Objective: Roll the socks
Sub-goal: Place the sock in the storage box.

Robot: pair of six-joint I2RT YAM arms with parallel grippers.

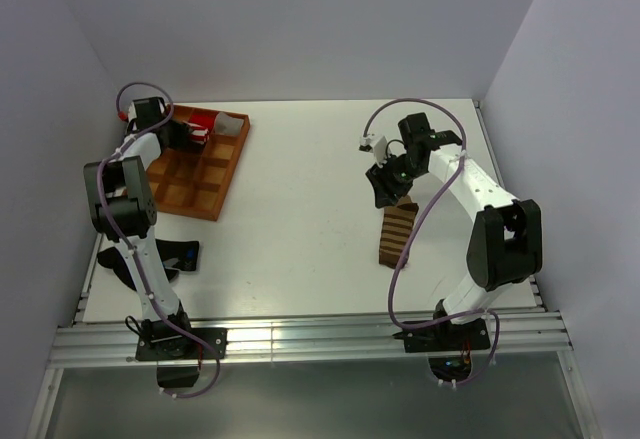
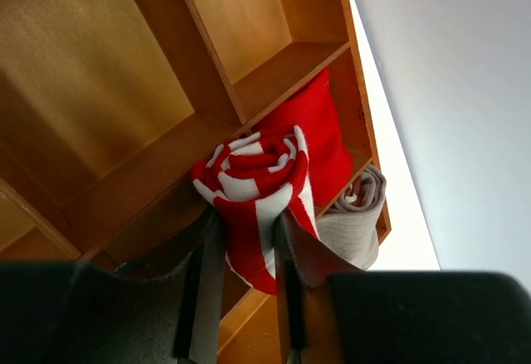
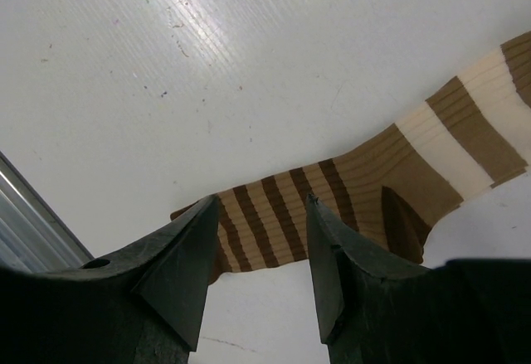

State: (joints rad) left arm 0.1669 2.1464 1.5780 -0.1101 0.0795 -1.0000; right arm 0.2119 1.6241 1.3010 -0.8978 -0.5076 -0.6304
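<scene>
My left gripper holds the rolled red-and-white sock and next needs to lower it into the section of the wooden tray beside the red fabric item (image 1: 195, 147) (image 2: 176, 225) and release it there. That section is still empty.
The red-and-white sock (image 2: 253, 177) is rolled up, and my left gripper (image 2: 247, 225) is shut on it, holding it over the far compartments of the wooden tray (image 2: 124, 74). In the top view the left gripper (image 1: 186, 135) is at the tray's far end with the sock (image 1: 199, 136). The dark-brown-and-tan sock (image 1: 396, 234) lies flat and unrolled on the table. My right gripper (image 1: 388, 187) is open just above its far end. In the right wrist view the sock (image 3: 373, 173) lies under the open gripper (image 3: 261, 208), with the jaws straddling its end.
The wooden tray (image 1: 215, 197) with several compartments sits at the far left. A rolled grey sock (image 2: 358, 223) and a red fabric item (image 2: 319, 123) fill its end compartments. A black lump (image 1: 165, 257) lies by the left arm's base. Grey walls enclose the table.
</scene>
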